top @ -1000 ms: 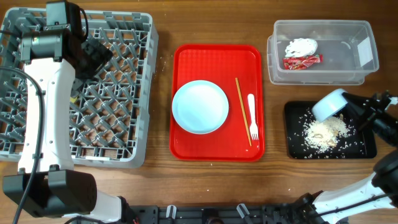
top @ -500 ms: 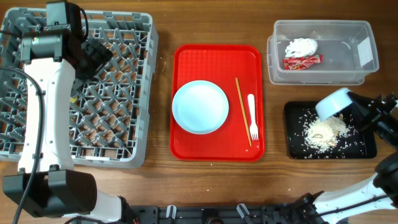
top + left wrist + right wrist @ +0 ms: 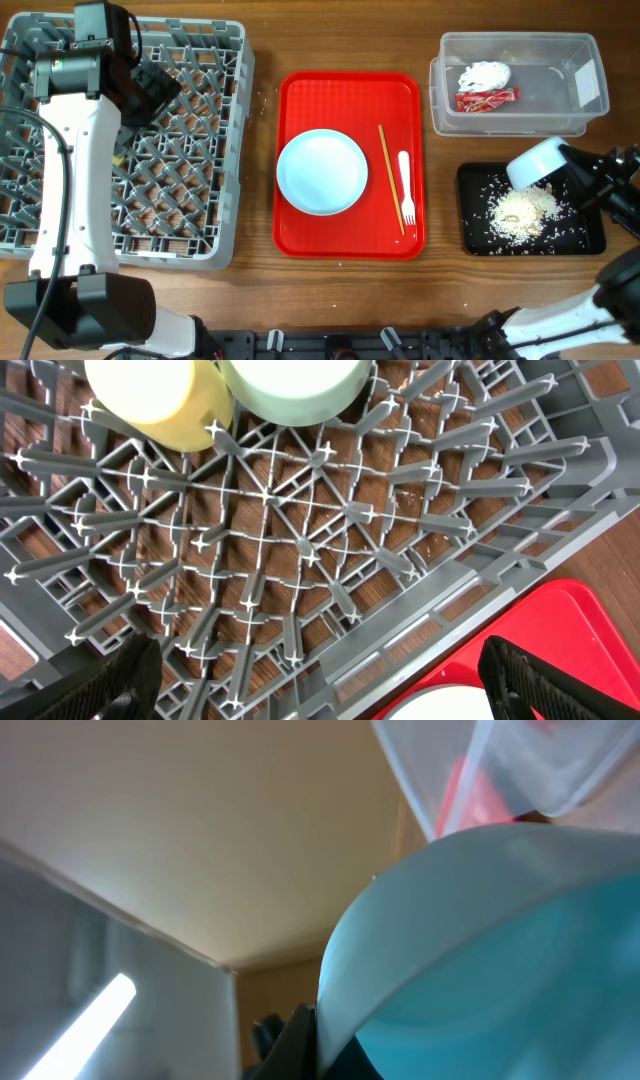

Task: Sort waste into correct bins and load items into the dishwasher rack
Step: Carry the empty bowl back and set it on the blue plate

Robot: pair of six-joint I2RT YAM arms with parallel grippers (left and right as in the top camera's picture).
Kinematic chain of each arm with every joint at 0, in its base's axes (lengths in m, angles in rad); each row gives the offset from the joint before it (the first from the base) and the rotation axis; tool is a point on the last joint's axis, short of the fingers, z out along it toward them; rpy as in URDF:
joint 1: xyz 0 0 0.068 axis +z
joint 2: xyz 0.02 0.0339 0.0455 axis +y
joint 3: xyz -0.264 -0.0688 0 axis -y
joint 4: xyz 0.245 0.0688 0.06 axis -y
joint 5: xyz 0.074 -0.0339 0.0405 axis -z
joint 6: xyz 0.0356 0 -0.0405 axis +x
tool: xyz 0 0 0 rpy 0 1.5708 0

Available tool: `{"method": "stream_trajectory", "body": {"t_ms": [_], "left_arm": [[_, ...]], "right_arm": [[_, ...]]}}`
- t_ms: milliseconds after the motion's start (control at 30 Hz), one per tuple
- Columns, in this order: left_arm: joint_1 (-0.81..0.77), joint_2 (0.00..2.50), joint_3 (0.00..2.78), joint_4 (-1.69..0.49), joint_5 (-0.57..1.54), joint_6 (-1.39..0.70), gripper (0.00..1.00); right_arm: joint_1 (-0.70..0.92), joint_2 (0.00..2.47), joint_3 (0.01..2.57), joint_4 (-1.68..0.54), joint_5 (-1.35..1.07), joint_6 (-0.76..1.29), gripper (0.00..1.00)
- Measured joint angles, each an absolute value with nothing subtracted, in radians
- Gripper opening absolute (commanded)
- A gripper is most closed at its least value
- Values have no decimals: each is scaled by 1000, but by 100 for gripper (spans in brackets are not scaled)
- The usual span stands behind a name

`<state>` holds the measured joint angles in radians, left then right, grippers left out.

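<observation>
The scraps are poured out. My right gripper will turn the bowl upright and lower it onto the pale blue plate (image 3: 322, 172) next.
My right gripper (image 3: 578, 168) is shut on the rim of the pale blue bowl (image 3: 535, 164), holding it tilted over the black tray (image 3: 470, 238), where beige rice scraps (image 3: 525, 212) lie. The bowl fills the right wrist view (image 3: 500, 950). The white napkin (image 3: 484, 75) and red wrapper (image 3: 486, 99) lie in the clear tub (image 3: 592, 62). The pale blue plate (image 3: 322, 171), chopsticks (image 3: 390, 180) and white fork (image 3: 406, 190) lie on the red serving tray (image 3: 300, 240). My left gripper (image 3: 320, 680) is open and empty above the grey rack (image 3: 200, 200), which holds the yellow cup (image 3: 150, 400) and green bowl (image 3: 290, 385).
The rack fills the table's left side, the red serving tray the middle, the tub and black tray the right. Bare wood runs between them and along the front edge. Stray rice grains lie on the black tray around the pile.
My right gripper has carried the tilted blue bowl slightly to the right and up over the black tray. The left arm has not moved.
</observation>
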<state>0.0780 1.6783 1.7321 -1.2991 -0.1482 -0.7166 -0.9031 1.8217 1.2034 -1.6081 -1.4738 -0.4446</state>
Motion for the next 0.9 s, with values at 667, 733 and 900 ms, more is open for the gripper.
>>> {"method": "stream_trajectory", "body": {"t_ms": [667, 733, 900], "left_arm": [[78, 1678, 1732, -1299, -149, -717, 100], [78, 1678, 1732, -1299, -148, -717, 100], [78, 1678, 1732, -1299, -148, -717, 100]], "right_arm": [[727, 1628, 1482, -778, -67, 681, 5], [777, 1723, 1482, -769, -5, 710, 4], [785, 1869, 1482, -707, 28, 741, 5]]}}
